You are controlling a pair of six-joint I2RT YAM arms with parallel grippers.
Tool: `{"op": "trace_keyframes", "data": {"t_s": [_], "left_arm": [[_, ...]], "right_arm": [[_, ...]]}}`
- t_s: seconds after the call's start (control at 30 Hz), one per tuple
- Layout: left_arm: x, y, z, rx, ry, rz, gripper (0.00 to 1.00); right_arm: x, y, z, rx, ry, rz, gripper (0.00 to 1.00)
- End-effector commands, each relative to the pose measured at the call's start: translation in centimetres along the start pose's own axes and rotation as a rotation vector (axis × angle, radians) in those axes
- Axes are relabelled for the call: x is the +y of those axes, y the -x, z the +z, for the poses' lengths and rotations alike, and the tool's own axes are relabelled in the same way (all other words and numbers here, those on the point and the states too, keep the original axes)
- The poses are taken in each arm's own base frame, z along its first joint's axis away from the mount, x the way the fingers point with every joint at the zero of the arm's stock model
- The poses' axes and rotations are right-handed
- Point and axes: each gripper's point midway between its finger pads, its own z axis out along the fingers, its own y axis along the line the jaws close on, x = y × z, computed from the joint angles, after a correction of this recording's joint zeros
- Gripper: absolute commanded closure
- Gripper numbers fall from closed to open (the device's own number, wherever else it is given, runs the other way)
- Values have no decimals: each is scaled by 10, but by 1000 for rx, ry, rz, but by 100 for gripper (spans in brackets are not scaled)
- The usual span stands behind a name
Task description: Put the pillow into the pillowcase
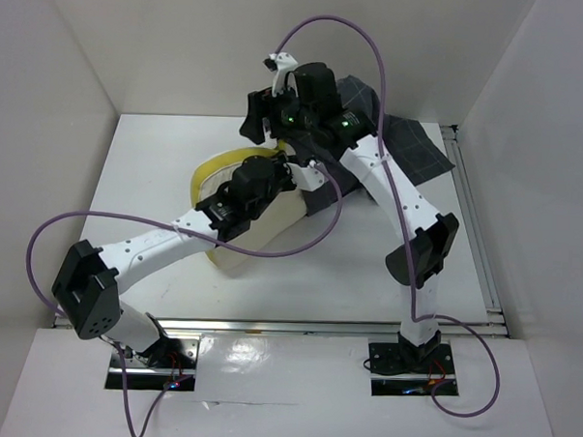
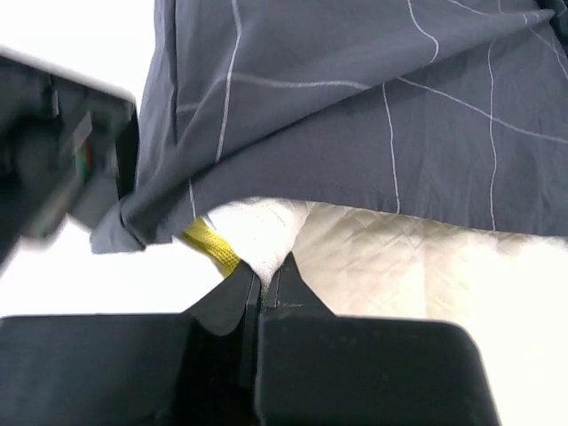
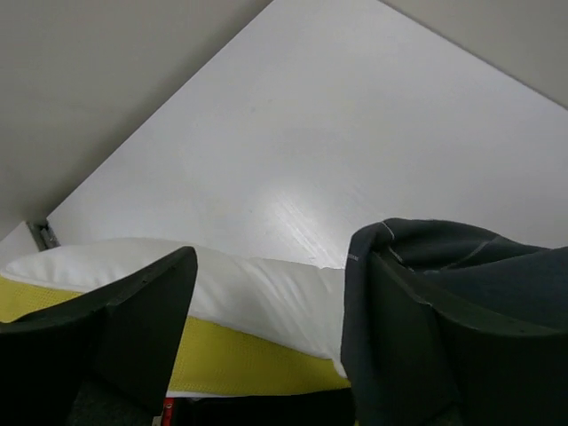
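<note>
My left gripper eases outward toward the edge of the pillowcase's opening next and releases the pillow's white corner, since that edge lies just outward of the gripper's fingers.
The cream pillow lies mid-table, its yellow side band turned to the far left. My left gripper is shut on a white corner of the pillow, next to the yellow band. The dark grey gridded pillowcase lies at the far right, and its mouth edge hangs over the pillow's far end. My right gripper is open above the pillow, with the pillowcase edge draped over its right finger. Its left finger is bare.
The white table is boxed in by white walls at the left, back and right. The right arm's elbow stands over the right side of the table. Purple cables loop above both arms.
</note>
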Motion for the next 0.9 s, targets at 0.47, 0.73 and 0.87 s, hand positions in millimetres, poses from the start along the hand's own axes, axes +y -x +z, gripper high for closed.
{"op": "trace_keyframes", "data": {"t_s": [0.47, 0.73, 0.87], "left_arm": [[-15, -130, 65, 337, -74, -490, 26], [41, -126, 54, 351, -178, -628, 2], [-10, -85, -3, 298, -427, -552, 1]], "right_arm": [[-159, 93, -145, -324, -461, -100, 14], [-159, 39, -150, -170, -441, -167, 17], [-163, -15, -145, -53, -428, -145, 17]]}}
